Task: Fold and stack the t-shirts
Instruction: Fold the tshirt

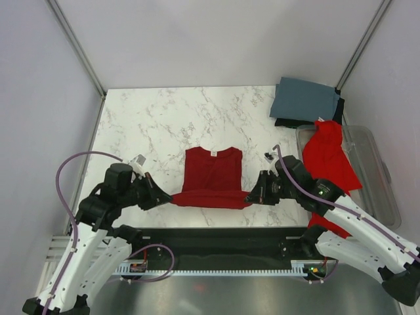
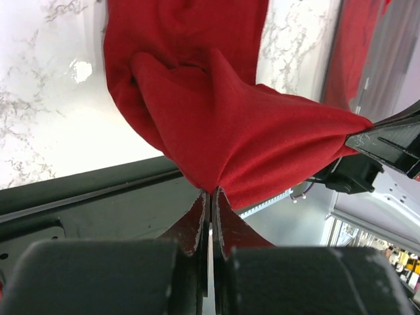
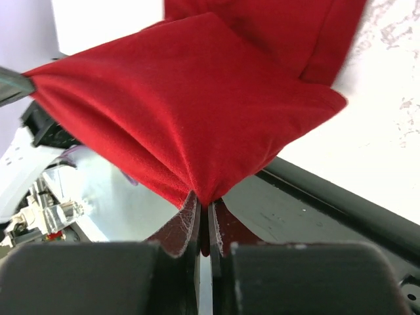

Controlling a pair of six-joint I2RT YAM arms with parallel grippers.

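Observation:
The hem is lifted and the collar end lies flat, so my right gripper should next carry its hem corner outward over the shirt, down near the collar (image 1: 235, 155).
A dark crimson t-shirt (image 1: 211, 172) lies near the table's front edge, its collar end away from me and its sleeves folded in. Its near hem is lifted and stretched taut between both grippers. My left gripper (image 1: 168, 198) is shut on the hem's left corner, the red cloth (image 2: 223, 125) bunching out from its tips. My right gripper (image 1: 249, 196) is shut on the right corner of the same cloth (image 3: 190, 111). A slate grey-blue t-shirt (image 1: 305, 100) lies folded on a folded black one (image 1: 289, 123) at the back right. A brighter red t-shirt (image 1: 330, 157) hangs over a bin.
A clear plastic bin (image 1: 379, 172) stands at the table's right edge, holding the red shirt. A black rail (image 1: 216, 239) runs along the near edge between the arm bases. Grey walls enclose the marble table (image 1: 164, 125) on three sides.

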